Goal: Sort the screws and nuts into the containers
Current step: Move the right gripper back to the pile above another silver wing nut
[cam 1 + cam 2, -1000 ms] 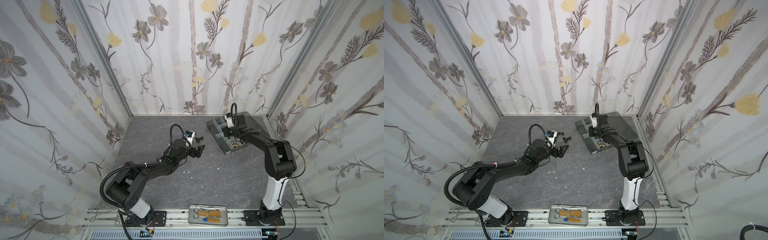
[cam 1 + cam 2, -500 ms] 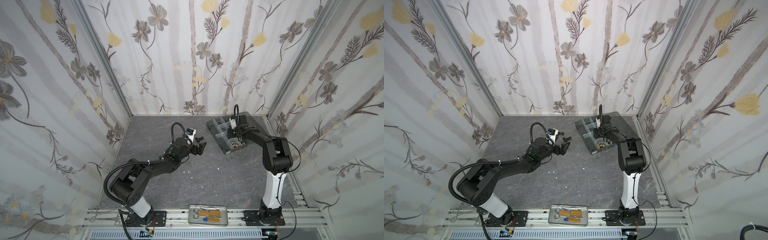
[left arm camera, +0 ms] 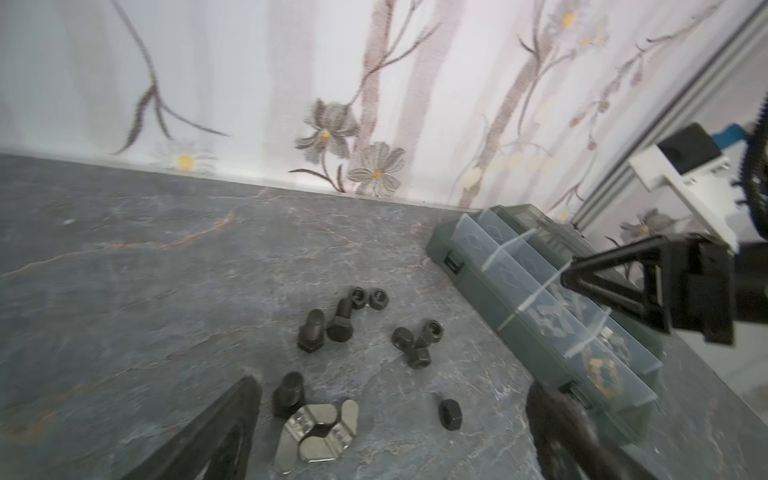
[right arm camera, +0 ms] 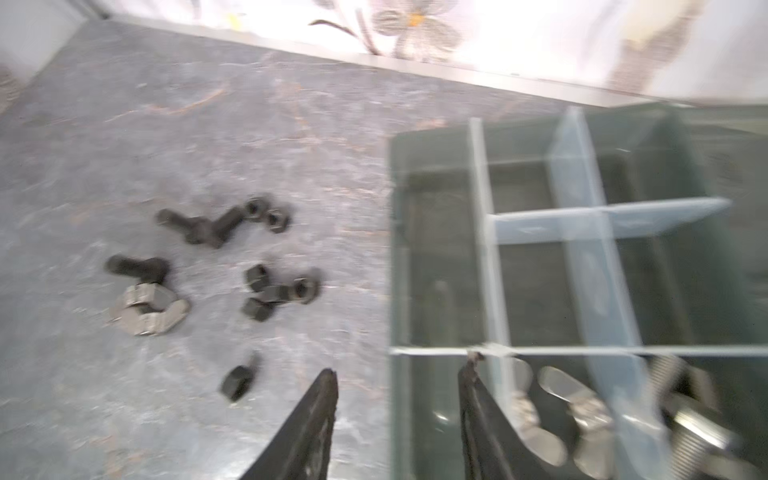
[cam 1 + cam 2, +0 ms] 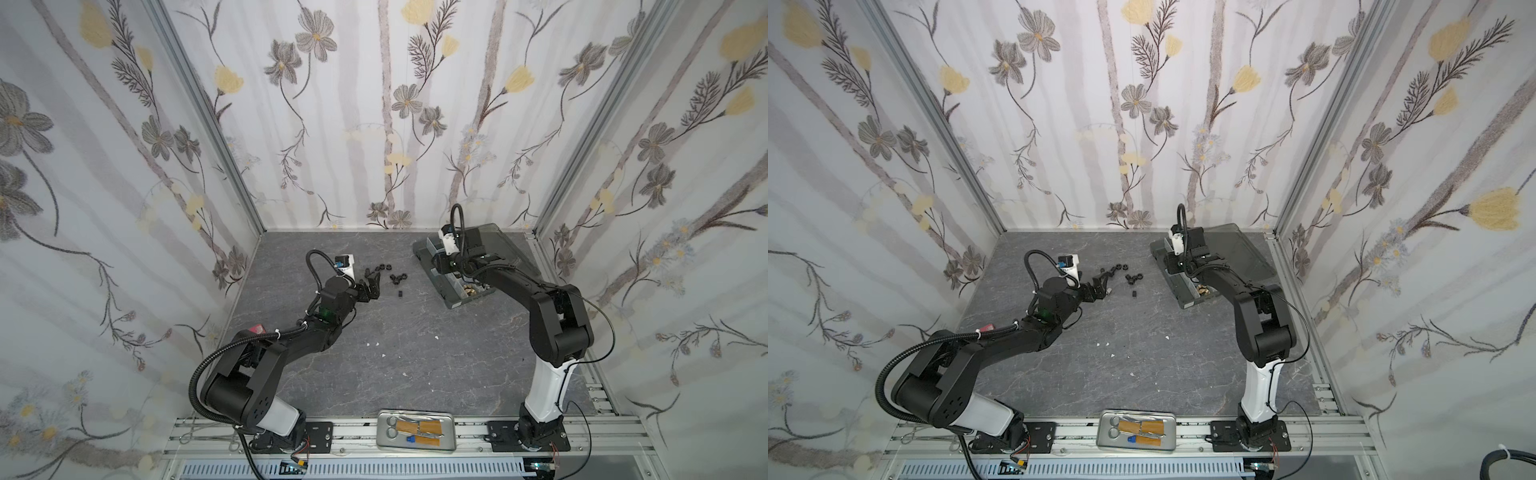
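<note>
A silver wing nut (image 5: 1108,291) lies well to the left of my right gripper, over beside my left gripper, so I should swing my right gripper past the black nuts and down onto that wing nut next.
Black screws and nuts (image 5: 395,277) lie loose on the grey floor in both top views, left of the organizer box (image 5: 453,291) whose cells are the containers. My left gripper (image 5: 371,282) stands open just left of the pile. Between its fingers (image 3: 237,415) in the left wrist view lie silver wing nuts (image 3: 320,428), a black bolt (image 3: 289,392) and a black nut (image 3: 450,413). My right gripper (image 4: 399,382) is open and holds nothing, straddling the box's near wall (image 4: 399,257). Silver wing nuts (image 4: 552,415) and brass pieces (image 3: 602,370) sit in cells.
The box's smoky lid (image 5: 496,245) lies open toward the back right corner. A flat silver tray with scissors (image 5: 417,430) rests on the front rail. White specks (image 5: 376,344) dot the floor's middle. The patterned walls stand close on three sides.
My right gripper has opened and shifted slightly left over the box's edge. My left gripper, still open, has drawn back to the left, uncovering the pile.
</note>
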You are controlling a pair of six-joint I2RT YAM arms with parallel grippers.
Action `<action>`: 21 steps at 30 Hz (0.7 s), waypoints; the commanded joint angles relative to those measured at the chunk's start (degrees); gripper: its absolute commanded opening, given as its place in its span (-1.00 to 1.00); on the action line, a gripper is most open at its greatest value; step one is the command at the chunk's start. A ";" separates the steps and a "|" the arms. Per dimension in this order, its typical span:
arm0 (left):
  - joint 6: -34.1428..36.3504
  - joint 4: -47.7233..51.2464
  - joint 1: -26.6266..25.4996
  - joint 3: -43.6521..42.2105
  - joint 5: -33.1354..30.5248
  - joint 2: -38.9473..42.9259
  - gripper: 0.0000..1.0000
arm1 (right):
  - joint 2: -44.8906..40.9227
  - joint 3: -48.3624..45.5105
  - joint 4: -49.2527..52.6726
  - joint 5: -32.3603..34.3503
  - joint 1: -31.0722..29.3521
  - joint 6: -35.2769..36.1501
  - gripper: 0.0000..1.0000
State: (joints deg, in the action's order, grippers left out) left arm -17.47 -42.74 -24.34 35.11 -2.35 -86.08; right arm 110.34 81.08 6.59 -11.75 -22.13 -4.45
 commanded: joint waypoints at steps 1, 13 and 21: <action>-4.88 -0.31 1.50 -1.42 -3.70 1.70 1.00 | 2.41 0.69 -5.25 -5.05 -5.26 0.67 -0.05; -6.50 0.50 3.68 -6.20 -7.34 6.12 1.00 | 19.03 15.73 -2.90 -6.93 -15.97 4.24 0.00; -7.02 -0.15 3.88 -5.50 -5.96 3.88 1.00 | 27.81 25.61 3.87 -4.26 -18.07 5.88 0.03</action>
State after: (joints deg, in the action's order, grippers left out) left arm -23.38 -41.69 -20.62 29.06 -8.75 -81.56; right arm 136.66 104.66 7.53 -17.19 -39.77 -0.38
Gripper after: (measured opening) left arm 0.997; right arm 0.519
